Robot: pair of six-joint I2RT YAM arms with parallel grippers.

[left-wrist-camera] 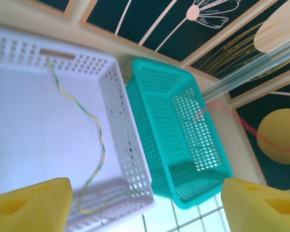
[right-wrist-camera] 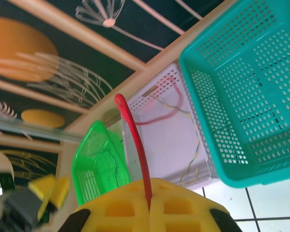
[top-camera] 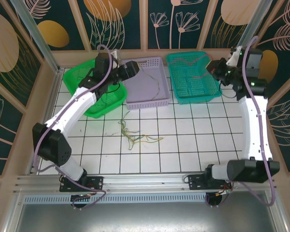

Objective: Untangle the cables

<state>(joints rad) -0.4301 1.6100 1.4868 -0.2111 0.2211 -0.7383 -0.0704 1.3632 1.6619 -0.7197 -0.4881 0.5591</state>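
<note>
My right gripper needs to tip downward and lower over the bottom of the teal basket to release the red cable [right-wrist-camera: 135, 145], because that empty basket is below the gripper.
A loose tangle of yellow and green cables [top-camera: 133, 135] lies on the white tiled table. One yellow-green cable [left-wrist-camera: 94, 125] rests inside the lavender basket [left-wrist-camera: 19, 121], its end poking through the near wall. My left gripper [left-wrist-camera: 146, 193] hangs above that basket's corner [top-camera: 137, 68], open, with nothing between its yellow fingers [left-wrist-camera: 34, 205]. My right gripper [right-wrist-camera: 150, 205] is shut on a red cable [right-wrist-camera: 135, 145] that rises from its tips. It sits at the teal basket's right rim [top-camera: 211, 67]. A dark cable [right-wrist-camera: 117, 166] lies in the green basket [right-wrist-camera: 96, 164].
Three baskets stand in a row at the back: green [top-camera: 104, 96], lavender [top-camera: 147, 99], teal [top-camera: 193, 79]. A wooden rim and patterned walls close in the table. The tiled floor in front of the baskets holds the tangle alone.
</note>
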